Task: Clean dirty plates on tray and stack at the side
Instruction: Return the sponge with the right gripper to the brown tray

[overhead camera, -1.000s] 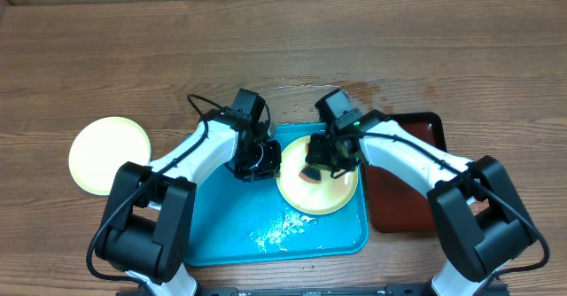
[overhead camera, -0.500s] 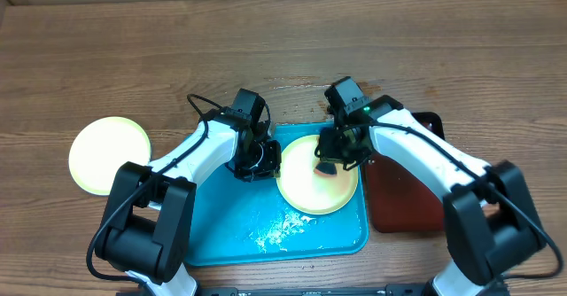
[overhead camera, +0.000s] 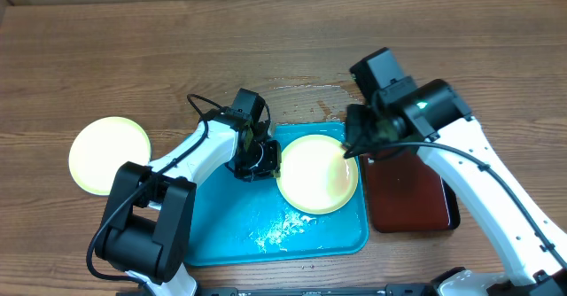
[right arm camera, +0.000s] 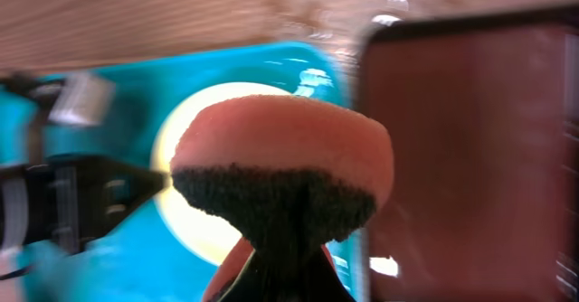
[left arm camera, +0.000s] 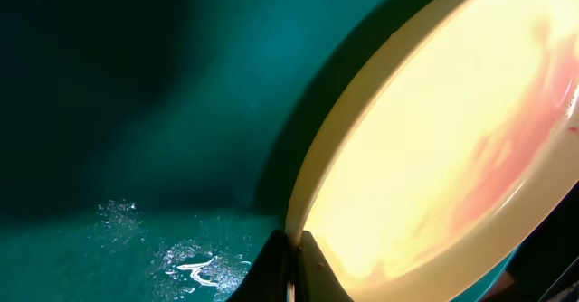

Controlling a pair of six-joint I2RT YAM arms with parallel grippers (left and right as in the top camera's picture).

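Note:
My right gripper should next move away from the plate and down toward the bottom of the dark red-brown tray, which is beside the turquoise one.
A pale yellow plate (overhead camera: 317,174) lies tilted on the turquoise tray (overhead camera: 230,234), its left rim pinched by my left gripper (overhead camera: 262,159), which is shut on it. In the left wrist view the plate (left arm camera: 452,157) shows faint red smears, and the rim runs down into the shut gripper (left arm camera: 294,268). My right gripper (overhead camera: 353,145) hangs above the plate's right edge, shut on a pink sponge (right arm camera: 280,148) with a dark scouring face. Behind the sponge I see the plate (right arm camera: 194,231). Another pale yellow plate (overhead camera: 111,154) rests on the table at the left.
A dark red-brown tray (overhead camera: 412,190) with a black rim sits just right of the turquoise tray, under the right arm. White foam and water (overhead camera: 282,229) lie on the turquoise tray's floor in front of the plate. Bare wooden table surrounds both trays.
The right arm has lifted the sponge off the plate's face and swung up and to the right, toward the dark red tray. The left gripper and the plate have stayed put.

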